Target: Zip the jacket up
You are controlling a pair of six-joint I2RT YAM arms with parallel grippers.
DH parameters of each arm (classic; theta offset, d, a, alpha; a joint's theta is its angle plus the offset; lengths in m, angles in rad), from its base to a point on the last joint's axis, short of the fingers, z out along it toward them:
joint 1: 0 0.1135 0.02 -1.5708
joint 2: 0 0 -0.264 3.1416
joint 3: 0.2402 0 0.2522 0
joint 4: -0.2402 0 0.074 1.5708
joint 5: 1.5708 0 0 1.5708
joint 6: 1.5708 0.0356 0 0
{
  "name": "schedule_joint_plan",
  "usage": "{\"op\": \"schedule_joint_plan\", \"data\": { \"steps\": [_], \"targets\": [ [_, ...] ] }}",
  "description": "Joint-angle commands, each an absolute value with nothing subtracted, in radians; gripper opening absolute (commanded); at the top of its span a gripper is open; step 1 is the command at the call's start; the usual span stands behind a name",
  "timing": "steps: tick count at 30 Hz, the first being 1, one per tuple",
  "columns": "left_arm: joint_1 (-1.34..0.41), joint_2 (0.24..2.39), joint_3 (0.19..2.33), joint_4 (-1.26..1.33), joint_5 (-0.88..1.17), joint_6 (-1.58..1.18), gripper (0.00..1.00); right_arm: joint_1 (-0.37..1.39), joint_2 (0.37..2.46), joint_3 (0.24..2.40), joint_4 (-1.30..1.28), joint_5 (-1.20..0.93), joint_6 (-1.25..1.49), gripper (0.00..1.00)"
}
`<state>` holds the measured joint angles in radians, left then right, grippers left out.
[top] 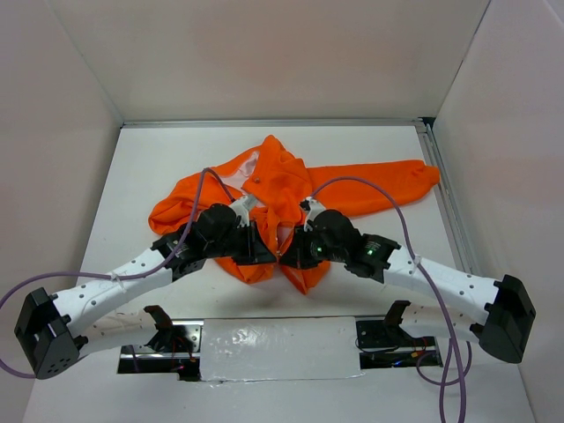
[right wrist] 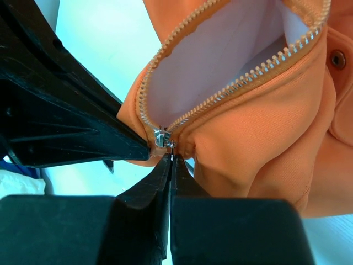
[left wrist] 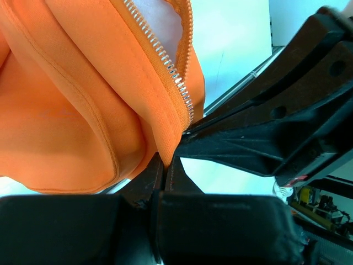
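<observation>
My left gripper pulls the jacket's hem back toward the shiny plate at the table's near edge (top: 248,326) next. It lets go there, since the jacket (top: 282,189) lies crumpled and open.
The orange jacket (top: 282,189) lies crumpled on the table, its front open and pale lining showing. My left gripper (top: 264,249) is shut on the jacket's bottom hem (left wrist: 165,152) beside the zipper teeth (left wrist: 179,91). My right gripper (top: 286,251) is shut on the pull tab of the silver zipper slider (right wrist: 161,138), which sits at the bottom of the zipper where the two rows of teeth (right wrist: 231,85) meet. The two grippers' fingertips nearly touch each other. The hem end is held high above the table.
One sleeve (top: 388,185) stretches to the right toward the metal rail (top: 445,194) at the table's right edge. White walls enclose the table on the back and sides. A shiny plate (top: 273,339) lies at the near edge between the arm bases.
</observation>
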<state>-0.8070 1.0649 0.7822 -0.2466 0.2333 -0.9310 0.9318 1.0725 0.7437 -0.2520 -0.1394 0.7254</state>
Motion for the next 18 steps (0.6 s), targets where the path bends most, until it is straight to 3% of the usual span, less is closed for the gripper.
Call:
{"op": "schedule_joint_plan", "data": {
  "steps": [1,7,14,18],
  "targets": [
    [-0.805,1.063,0.838,-0.233,0.241,-0.904,0.00,0.946,1.069,0.830,-0.291,-0.100,0.678,0.00],
    [-0.805,1.081,0.828,-0.302,0.204,-0.902,0.00,1.028,1.068,0.926,-0.494,0.112,0.609,0.00],
    [-0.805,1.101,0.841,-0.319,0.233,-0.884,0.00,1.144,1.230,1.083,-0.681,0.472,0.604,0.00],
    [-0.805,1.100,0.831,-0.331,0.233,-0.873,0.00,1.164,1.310,1.176,-0.764,0.522,0.640,0.00]
  ]
}}
